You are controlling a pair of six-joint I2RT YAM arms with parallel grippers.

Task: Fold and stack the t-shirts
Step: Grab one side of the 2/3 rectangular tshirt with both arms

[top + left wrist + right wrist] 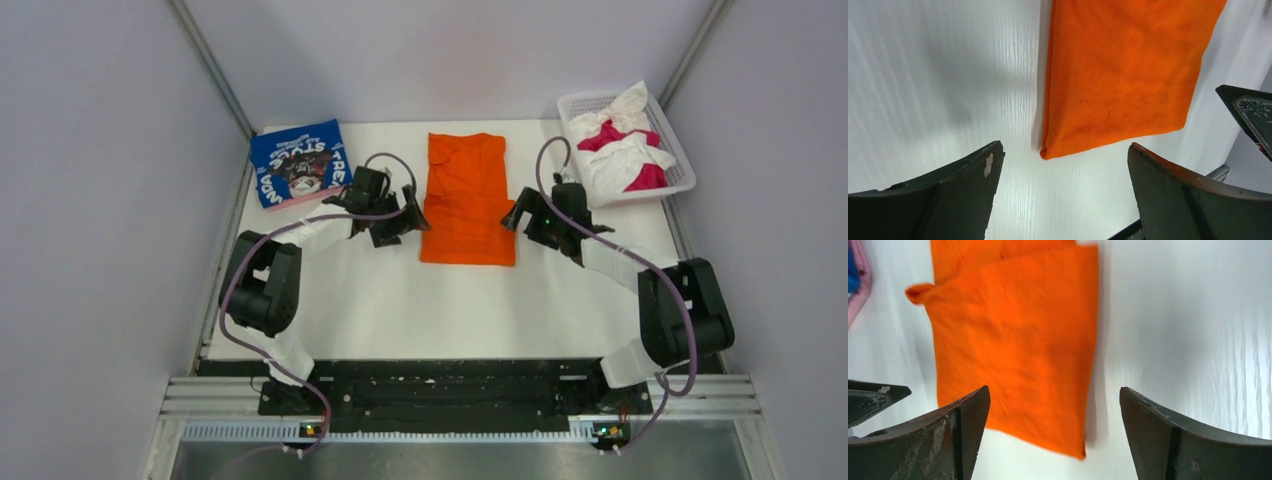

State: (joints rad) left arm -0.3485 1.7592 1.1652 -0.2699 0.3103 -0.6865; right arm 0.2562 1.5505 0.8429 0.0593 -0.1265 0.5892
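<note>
The orange t-shirt's near corner (424, 260) (1046, 153) shows uncovered beside my left gripper, between its open fingers, so next I need to pull the gripper back and down onto it.
The orange t-shirt (467, 197) lies folded into a long strip at the table's middle back; it also shows in the left wrist view (1123, 75) and the right wrist view (1018, 340). The blue t-shirt (298, 162) with white lettering lies folded at the back left. White and magenta t-shirts (625, 148) are crumpled in the basket. My left gripper (400, 222) is open and empty just left of the orange shirt (1063, 155). My right gripper (525, 215) is open and empty just right of it (1053, 400).
The white lattice basket (680, 180) stands at the back right corner. A pink cloth edge (860, 285) shows under the blue shirt. Grey walls enclose the white table (450, 310) on three sides.
</note>
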